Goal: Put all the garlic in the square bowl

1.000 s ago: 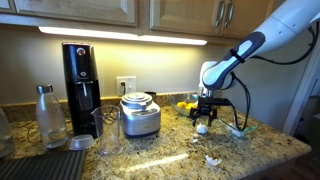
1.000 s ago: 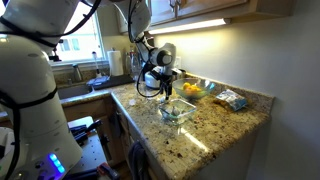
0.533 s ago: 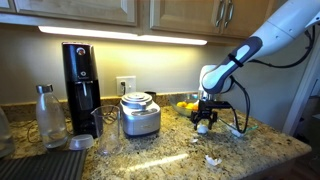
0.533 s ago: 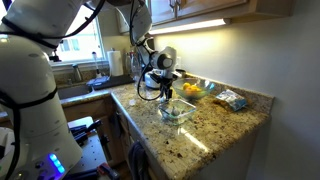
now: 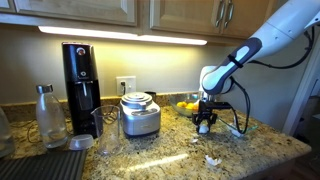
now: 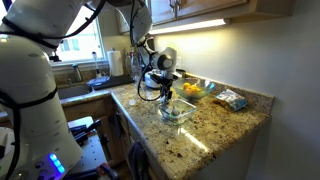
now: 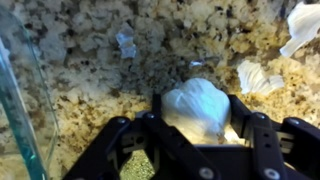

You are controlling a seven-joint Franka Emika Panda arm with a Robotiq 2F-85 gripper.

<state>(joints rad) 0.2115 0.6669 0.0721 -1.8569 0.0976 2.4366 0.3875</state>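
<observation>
My gripper lifts the bulb (image 7: 198,105) above the bowl's glass side next, moves over the bowl and releases. The square bowl (image 7: 12,148) lies to its left in the wrist view.
A whitish garlic bulb (image 7: 198,105) lies on the speckled granite counter. My gripper (image 7: 198,112) stands down over it with one black finger (image 7: 156,108) pressed on each side of the bulb. In both exterior views the gripper (image 5: 204,125) (image 6: 165,97) sits low on the counter, right next to the square bowl (image 6: 178,110), a clear glass dish. The bowl's glass wall (image 7: 12,105) fills the left edge of the wrist view. Another garlic piece (image 5: 212,160) lies apart near the counter's front edge. White garlic scraps (image 7: 256,76) (image 7: 302,24) lie just beyond the held bulb.
A round bowl of yellow fruit (image 5: 186,104) stands behind the gripper by the wall. A steel canister (image 5: 140,114), black soda maker (image 5: 80,78), bottle (image 5: 46,115) and glass (image 5: 108,141) stand along the counter. A packet (image 6: 232,100) lies by the wall.
The jaws have closed in from wide open onto the garlic bulb. The arm has hardly moved.
</observation>
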